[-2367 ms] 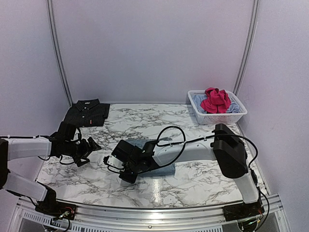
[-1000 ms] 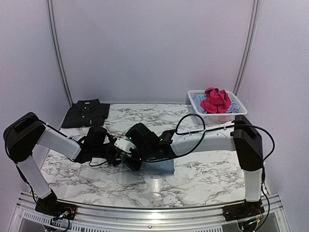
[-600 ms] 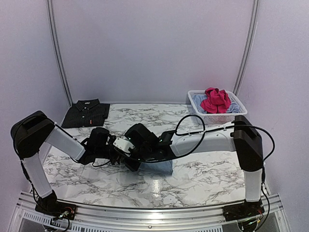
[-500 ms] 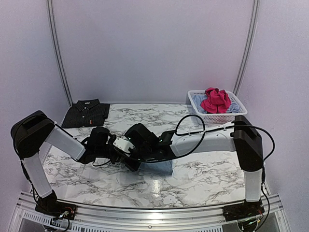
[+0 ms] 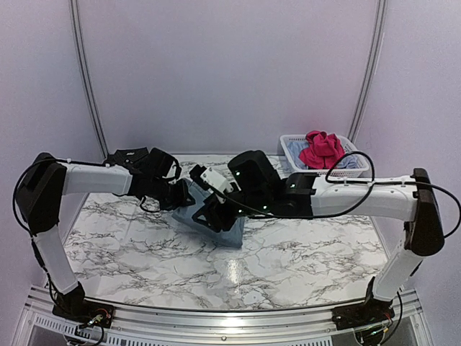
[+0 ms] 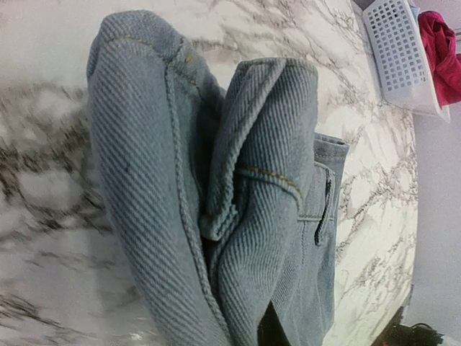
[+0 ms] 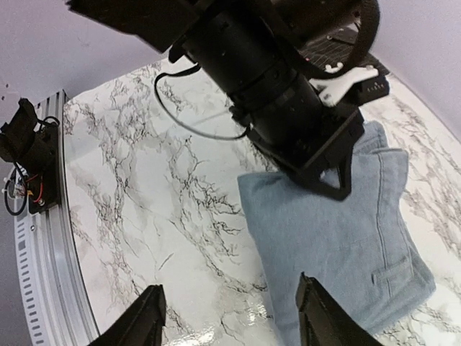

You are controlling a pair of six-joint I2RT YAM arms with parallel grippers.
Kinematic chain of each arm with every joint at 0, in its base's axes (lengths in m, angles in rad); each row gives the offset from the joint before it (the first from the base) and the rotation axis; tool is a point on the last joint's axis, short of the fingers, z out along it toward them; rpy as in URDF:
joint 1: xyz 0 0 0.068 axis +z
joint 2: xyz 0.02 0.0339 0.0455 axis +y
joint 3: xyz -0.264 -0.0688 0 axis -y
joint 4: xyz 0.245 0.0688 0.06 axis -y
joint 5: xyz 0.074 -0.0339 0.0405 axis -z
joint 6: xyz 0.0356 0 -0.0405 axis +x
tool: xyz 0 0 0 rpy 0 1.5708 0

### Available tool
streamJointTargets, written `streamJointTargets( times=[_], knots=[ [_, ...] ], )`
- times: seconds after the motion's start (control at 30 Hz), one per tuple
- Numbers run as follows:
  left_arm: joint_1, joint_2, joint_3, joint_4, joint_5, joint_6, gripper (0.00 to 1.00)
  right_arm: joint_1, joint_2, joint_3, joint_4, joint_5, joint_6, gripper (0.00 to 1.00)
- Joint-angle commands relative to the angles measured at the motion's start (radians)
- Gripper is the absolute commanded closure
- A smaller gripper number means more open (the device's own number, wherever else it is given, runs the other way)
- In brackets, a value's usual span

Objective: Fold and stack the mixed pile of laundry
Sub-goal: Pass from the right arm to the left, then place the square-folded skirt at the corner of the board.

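The denim garment and the black shirt [image 5: 124, 154] are both folded. My left gripper should take the denim garment up, outward and to the left in the top view, then lower it onto the shirt and release it.
A folded light blue denim garment [image 5: 225, 229] lies mid-table. Its left edge is bunched up and fills the left wrist view [image 6: 238, 216]. My left gripper [image 5: 185, 196] is shut on that edge, its fingers buried in the cloth. My right gripper [image 7: 232, 323] hovers open just over the middle of the garment's [image 7: 338, 245] near edge, holding nothing; from above it [image 5: 210, 215] sits beside the left one. A black shirt [image 5: 124, 154] lies folded at the back left, partly behind my left arm. A pink-red piece [image 5: 322, 150] and pale blue cloth [image 5: 350, 161] sit in the basket.
The white lattice basket [image 5: 291, 141] stands at the back right corner, also seen in the left wrist view [image 6: 397, 50]. Both arms cross over the middle of the marble table [image 5: 288, 259]. The table's metal front rail [image 7: 39, 238] runs along the near edge.
My left gripper has shut on the denim's edge and my right gripper has opened and let go. Both arms have risen and swung toward the back, and the denim's left side has lifted.
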State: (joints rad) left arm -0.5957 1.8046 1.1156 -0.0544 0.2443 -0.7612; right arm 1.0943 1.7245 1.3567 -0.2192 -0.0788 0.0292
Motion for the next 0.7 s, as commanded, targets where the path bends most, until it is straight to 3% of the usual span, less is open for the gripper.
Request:
streamJointTargets(
  times=[0.0, 0.13, 0.37, 0.5, 0.67],
  knots=[
    [0.119, 0.064, 0.192, -0.314, -0.084, 0.299, 1.00, -0.028, -0.105, -0.066, -0.012, -0.005, 0.035, 0.35],
    [0.164, 0.174, 0.469, -0.502, -0.143, 0.508, 1.00, -0.059, -0.178, -0.147, -0.005, 0.019, 0.057, 0.21],
    [0.189, 0.355, 0.883, -0.652, -0.344, 0.703, 1.00, -0.090, -0.226, -0.202, -0.039, 0.033, 0.071, 0.16],
    [0.227, 0.403, 1.019, -0.665, -0.342, 0.745, 1.00, -0.097, -0.232, -0.219, -0.046, 0.035, 0.071, 0.16],
    [0.243, 0.408, 1.085, -0.669, -0.367, 0.817, 1.00, -0.104, -0.218, -0.221, -0.043, 0.024, 0.055, 0.15]
  ],
)
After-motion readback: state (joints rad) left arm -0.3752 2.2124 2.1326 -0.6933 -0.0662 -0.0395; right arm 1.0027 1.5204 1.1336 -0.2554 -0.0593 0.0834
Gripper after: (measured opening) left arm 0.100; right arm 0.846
